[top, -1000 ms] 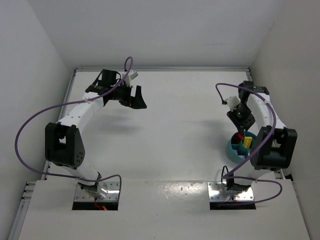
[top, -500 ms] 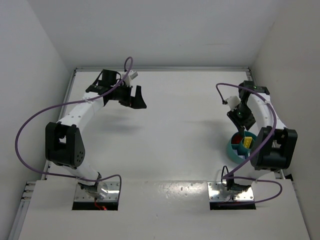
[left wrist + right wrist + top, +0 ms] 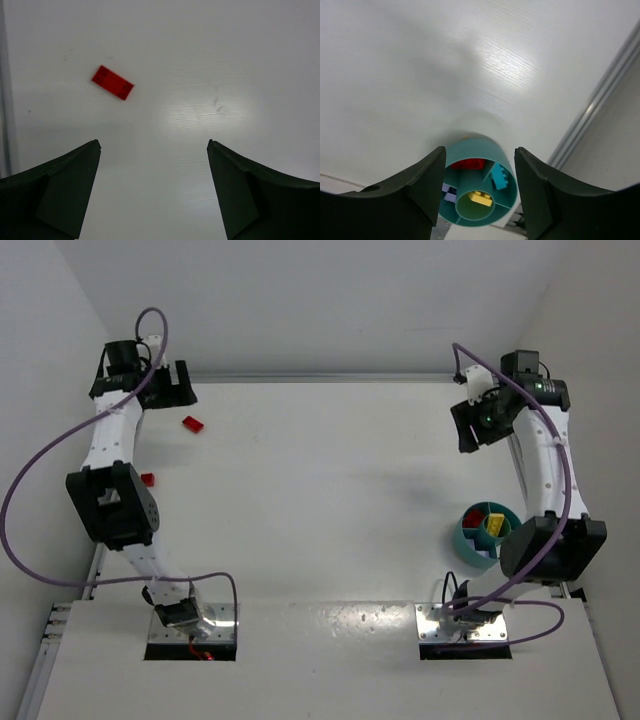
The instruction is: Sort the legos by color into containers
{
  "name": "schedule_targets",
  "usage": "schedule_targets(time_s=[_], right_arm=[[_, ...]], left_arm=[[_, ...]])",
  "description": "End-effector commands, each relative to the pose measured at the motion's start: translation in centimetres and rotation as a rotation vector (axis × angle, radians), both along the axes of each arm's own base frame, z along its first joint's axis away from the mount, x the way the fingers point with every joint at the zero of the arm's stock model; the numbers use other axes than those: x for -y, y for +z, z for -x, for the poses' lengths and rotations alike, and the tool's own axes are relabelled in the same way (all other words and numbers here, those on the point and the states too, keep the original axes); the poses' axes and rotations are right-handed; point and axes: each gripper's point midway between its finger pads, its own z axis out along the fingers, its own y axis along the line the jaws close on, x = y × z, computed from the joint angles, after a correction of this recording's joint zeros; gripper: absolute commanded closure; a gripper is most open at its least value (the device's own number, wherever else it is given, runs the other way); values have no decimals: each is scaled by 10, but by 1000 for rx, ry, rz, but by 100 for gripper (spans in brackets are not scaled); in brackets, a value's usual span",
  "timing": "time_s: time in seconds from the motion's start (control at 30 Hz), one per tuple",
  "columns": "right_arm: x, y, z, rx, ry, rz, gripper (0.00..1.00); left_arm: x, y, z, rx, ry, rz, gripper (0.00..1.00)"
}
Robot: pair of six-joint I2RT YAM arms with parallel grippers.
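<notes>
The slanted red lego (image 3: 193, 424) (image 3: 112, 82) is lower down, to the left in my left gripper's wrist view. My left gripper needs to go down onto it next, turning to fit over its long sides.
A round teal dish (image 3: 470, 540) stands at the right near my right arm's base. In the right wrist view the dish (image 3: 470, 146) holds a red lego (image 3: 469, 163), a cyan lego (image 3: 499, 176), a yellow lego (image 3: 480, 198) in its centre ring and a pale lego (image 3: 447, 192). My right gripper (image 3: 467, 430) is open and empty, high and well back from the dish (image 3: 480, 150). A red lego (image 3: 192, 423) lies at the far left, also in the left wrist view (image 3: 112, 82). Another red lego (image 3: 148, 478) lies nearer. My left gripper (image 3: 172, 395) is open and empty above the first one (image 3: 153, 145).
White walls close the table at the back and on both sides. A raised rail (image 3: 330, 378) runs along the back edge and another rail (image 3: 600, 95) along the right side. The left arm's purple cable (image 3: 40, 470) loops out to the left.
My left arm has swung from the back middle to the far left corner, and two red legos now show. My right arm has lifted away from the dish toward the back.
</notes>
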Motion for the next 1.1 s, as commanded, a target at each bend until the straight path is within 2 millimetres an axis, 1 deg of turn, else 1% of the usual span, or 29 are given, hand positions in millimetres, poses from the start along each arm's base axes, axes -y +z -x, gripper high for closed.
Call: schedule_targets(time_s=[0.0, 0.03, 0.07, 0.1, 0.13, 0.2, 0.23, 0.27, 0.3, 0.33, 0.37, 0.4, 0.43, 0.47, 0.53, 0.57, 0.6, 0.67, 0.7, 0.73, 0.77, 0.8, 0.83, 0.87, 0.9, 0.93, 1.0, 1.03, 1.07], right_arm=[[-27, 1, -9, 20, 7, -134, 42], [-29, -6, -8, 9, 1, -149, 42], [-32, -9, -9, 6, -3, -168, 42], [-35, -9, -8, 15, 7, -168, 42], [-36, -12, -7, 22, 0, -171, 41], [-36, -18, -6, 11, -1, -172, 41], [-36, -20, -5, 14, -1, -172, 41], [-36, -23, -3, 5, -2, -173, 41], [-36, -22, -4, 19, 0, -171, 41], [-36, -25, -2, 10, -1, -172, 41], [-36, -29, 0, -2, -2, -174, 41], [-41, -28, 0, -3, 11, -182, 41], [-43, -28, 0, -2, 17, -192, 41], [-43, -28, 0, -2, 17, -193, 41], [-43, -31, 0, -11, 16, -194, 41], [-43, -31, 0, -11, 16, -194, 41], [-43, -34, 1, -20, 15, -194, 41], [-43, -34, 1, -20, 15, -194, 41], [-43, -34, 1, -20, 15, -194, 41], [-43, -37, 1, -29, 14, -195, 41], [-43, -37, 1, -29, 14, -195, 41], [-43, -37, 1, -29, 14, -195, 41], [-42, -40, 3, -39, 9, -188, 41], [-42, -40, 3, -39, 9, -188, 41], [-42, -39, 0, -30, 10, -187, 41], [-42, -42, 0, -41, 1, -192, 41], [-44, -42, 0, -40, 6, -200, 41], [-44, -45, -1, -51, 5, -202, 41], [-44, -45, 0, -53, -3, -206, 41]], left_arm=[[-39, -45, -11, -159, 136, -41, 9], [-45, -55, -14, -188, 188, -9, 11], [-50, -74, -18, -231, 231, -2, 12], [-51, -83, -19, -251, 257, 13, 12], [-49, -86, -27, -245, 335, 0, 12], [-44, -96, -31, -259, 411, -23, 12], [-41, -98, -36, -247, 444, -36, 12], [-27, -103, -40, -239, 481, -26, 10], [-31, -107, -36, -227, 548, -64, 8], [-28, -99, -45, -169, 571, -60, 6], [-18, -96, -50, -145, 597, -45, 1], [-24, -99, -51, -137, 638, -56, 1], [-19, -107, -55, -146, 647, -55, 1], [-20, -109, -59, -140, 691, -30, 1], [-28, -109, -65, -116, 765, -29, 1], [-29, -124, -63, -150, 807, -13, 1], [-32, -124, -66, -144, 838, -11, 1], [-30, -132, -69, -148, 873, 23, 1], [-32, -142, -68, -161, 891, 18, 1], [-34, -140, -68, -155, 906, 15, 2], [-36, -146, -68, -163, 914, 2, 2], [-38, -141, -70, -145, 930, 8, 2], [-39, -141, -73, -140, 937, 1, 2], [-41, -148, -72, -150, 943, -11, 2], [-41, -142, -75, -136, 943, -5, 2], [-41, -144, -79, -132, 950, 4, 2], [-40, -156, -80, -152, 944, 3, 2], [-40, -151, -84, -139, 944, 8, 2], [-38, -156, -86, -147, 938, 13, 2]])
